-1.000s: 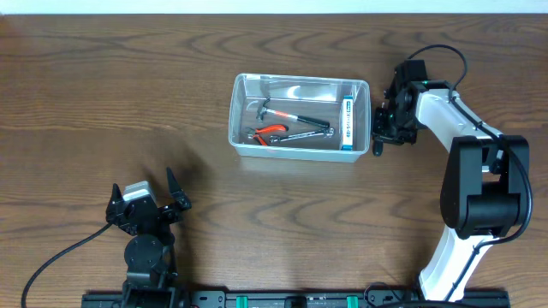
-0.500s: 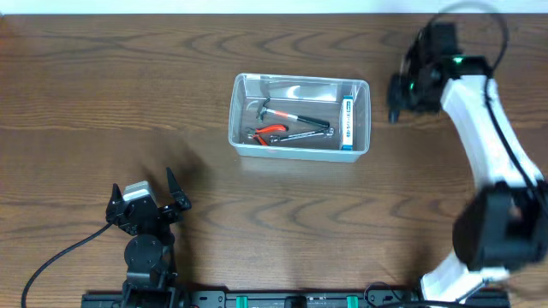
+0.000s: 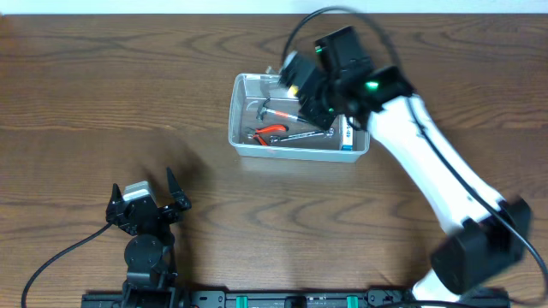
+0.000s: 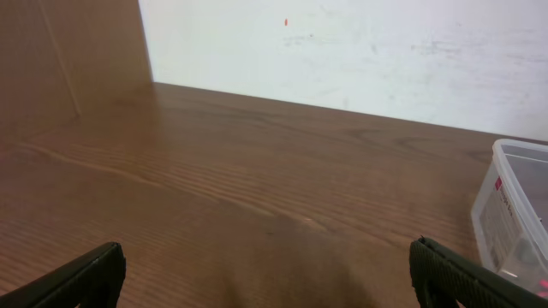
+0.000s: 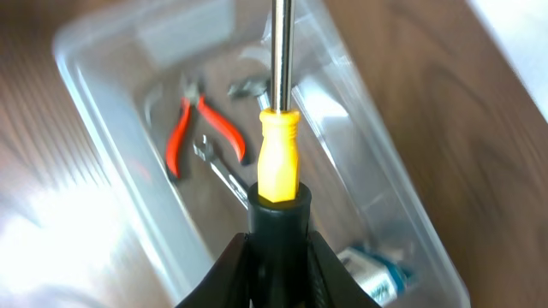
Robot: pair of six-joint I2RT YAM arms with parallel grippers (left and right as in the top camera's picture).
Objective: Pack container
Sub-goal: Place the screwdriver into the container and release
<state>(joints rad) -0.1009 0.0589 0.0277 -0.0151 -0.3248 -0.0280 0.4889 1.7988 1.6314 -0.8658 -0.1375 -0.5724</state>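
Observation:
My right gripper next lowers and releases the screwdriver on the bare part of the container's bottom beyond the hammer (image 3: 279,112), clear of the other tools.
The clear plastic container (image 3: 234,111) stands mid-table, and its corner shows at the right edge of the left wrist view (image 4: 512,214). It holds a hammer (image 3: 279,112), red-handled pliers (image 3: 268,132), a wrench (image 3: 306,134) and a small blue-and-white box (image 3: 347,125). My right gripper (image 3: 313,96) is above the container. In the right wrist view it (image 5: 278,250) is shut on the black-and-yellow handle of a screwdriver (image 5: 276,154), whose shaft points over the container (image 5: 103,103) and the hammer (image 5: 193,128). My left gripper (image 3: 145,202) is open and empty at the near left (image 4: 265,275).
Brown wooden table (image 3: 103,103) all round the container. A white wall (image 4: 360,43) runs along the table's far edge. The right arm (image 3: 428,162) stretches diagonally from the near right toward the container.
My right arm has swung left from beside the container's right end to above its middle, carrying the screwdriver. The left arm has not moved.

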